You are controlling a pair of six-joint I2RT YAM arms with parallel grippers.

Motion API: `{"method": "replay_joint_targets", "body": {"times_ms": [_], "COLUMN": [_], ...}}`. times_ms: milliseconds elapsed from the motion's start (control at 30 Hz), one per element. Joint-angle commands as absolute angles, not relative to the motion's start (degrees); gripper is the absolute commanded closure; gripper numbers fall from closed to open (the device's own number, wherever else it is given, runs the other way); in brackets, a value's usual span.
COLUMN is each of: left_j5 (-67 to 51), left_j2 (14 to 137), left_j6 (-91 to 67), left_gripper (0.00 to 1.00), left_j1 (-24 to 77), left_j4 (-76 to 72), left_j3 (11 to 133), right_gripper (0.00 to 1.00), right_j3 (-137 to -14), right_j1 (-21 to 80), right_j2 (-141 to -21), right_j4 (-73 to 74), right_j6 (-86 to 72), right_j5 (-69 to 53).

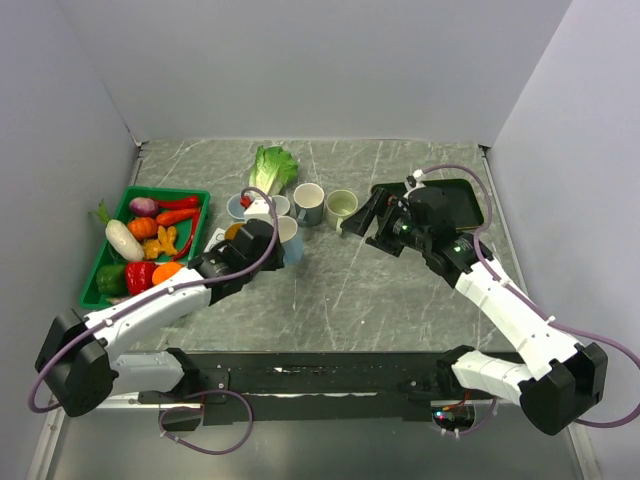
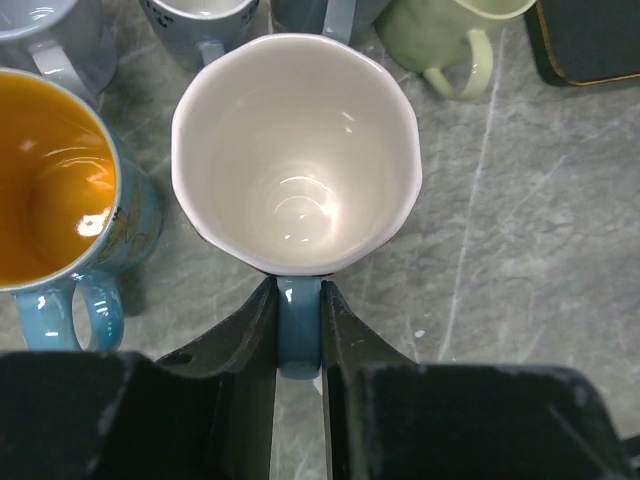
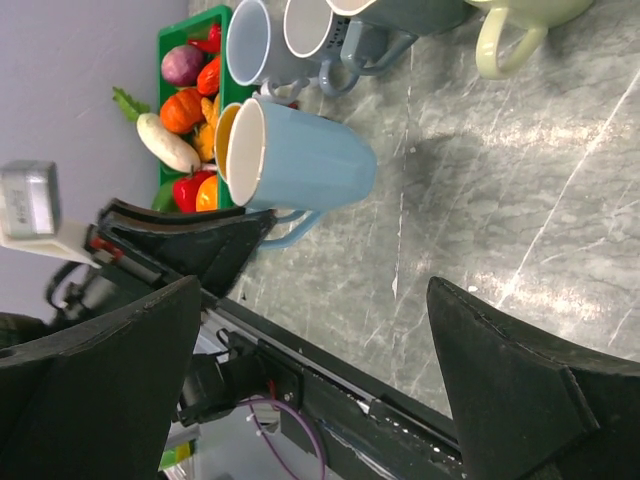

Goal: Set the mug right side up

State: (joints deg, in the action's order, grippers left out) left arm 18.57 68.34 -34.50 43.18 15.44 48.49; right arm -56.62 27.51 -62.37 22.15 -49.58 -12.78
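I will next use my left gripper to lower the base of the light-blue mug onto the tabletop beside the orange-lined mug and let go of the light-blue mug's handle, because the light-blue mug [image 1: 291,241] already has its opening up.
The light-blue mug [image 2: 295,150] with a white inside stands mouth up. My left gripper [image 2: 298,290] is shut on its blue handle [image 2: 298,335], one finger on each side. In the top view the mug [image 1: 291,241] is just right of the left gripper [image 1: 262,236], in front of the row of other mugs. The right wrist view shows the mug [image 3: 305,165] from the side with its mouth level; I cannot tell whether its base touches the table. My right gripper [image 1: 365,222] hangs to the right of the mugs, and its jaws [image 3: 312,290] are wide open and hold nothing.
A blue mug with an orange inside [image 2: 50,180] sits close on the held mug's left. A grey-blue mug [image 1: 308,203] and a pale green mug [image 1: 341,207] stand behind. Lettuce [image 1: 272,167], a green tray [image 1: 199,192] of vegetables and a black tray [image 1: 462,190] lie around them.
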Motion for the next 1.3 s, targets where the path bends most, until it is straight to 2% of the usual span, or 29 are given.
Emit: {"method": "replay_joint_targets", "body": {"times_ms": [0,200,633,700,767,800,833,900,933,1000,1033,1100,1267], "left_j5": [26.62,30.23,30.32,31.11,31.55,31.55,31.55,31.47,31.46,31.20,31.38,31.46,29.54], "left_j2": [68.81,71.80,76.90,76.73,76.12,75.94,75.68,75.24,74.97,74.27,74.09,72.87,67.08], "left_j6": [-32.87,-31.73,-30.59,-30.32,-30.06,-29.97,-29.97,-30.23,-30.58,-31.02,-31.46,-31.81,-32.34], "left_gripper": [0.99,0.99,0.98,0.91,0.76,0.69,0.56,0.42,0.32,0.22,0.13,0.05,0.04], "left_j1": [44.91,45.88,46.49,47.11,47.72,47.90,48.16,48.43,48.60,48.78,49.04,49.22,50.01], "left_j4": [3.00,0.44,-6.24,-5.45,-5.01,-4.92,-4.83,-3.70,-3.26,-0.55,-0.18,4.11,9.48], "left_j3": [47.38,46.32,40.69,40.52,40.17,39.99,39.82,39.99,40.43,41.57,42.96,44.55,49.21], "right_gripper": [0.00,0.00,0.00,0.00,0.00,0.00,0.00,0.00,0.00,0.00,0.00,0.00,0.00], "right_j3": [-57.75,-57.48,-57.30,-57.39,-57.66,-57.74,-57.83,-58.01,-58.18,-58.36,-58.53,-58.71,-58.80], "right_j1": [26.37,25.31,23.91,23.82,23.73,23.64,23.64,23.55,23.55,23.47,23.47,23.47,23.47], "right_j2": [-61.17,-61.08,-60.21,-60.29,-60.38,-60.21,-60.21,-60.03,-59.94,-59.94,-59.94,-59.85,-59.24], "right_j4": [22.32,22.67,23.99,24.34,24.96,25.22,25.40,26.01,26.10,26.54,26.72,27.33,28.56], "right_j6": [-48.95,-48.78,-48.87,-48.78,-48.95,-48.87,-48.78,-48.87,-48.78,-48.61,-48.60,-48.51,-47.99], "right_j5": [-13.01,-13.71,-14.59,-14.94,-14.85,-14.77,-14.59,-14.15,-14.15,-13.97,-13.97,-13.71,-12.75]}}
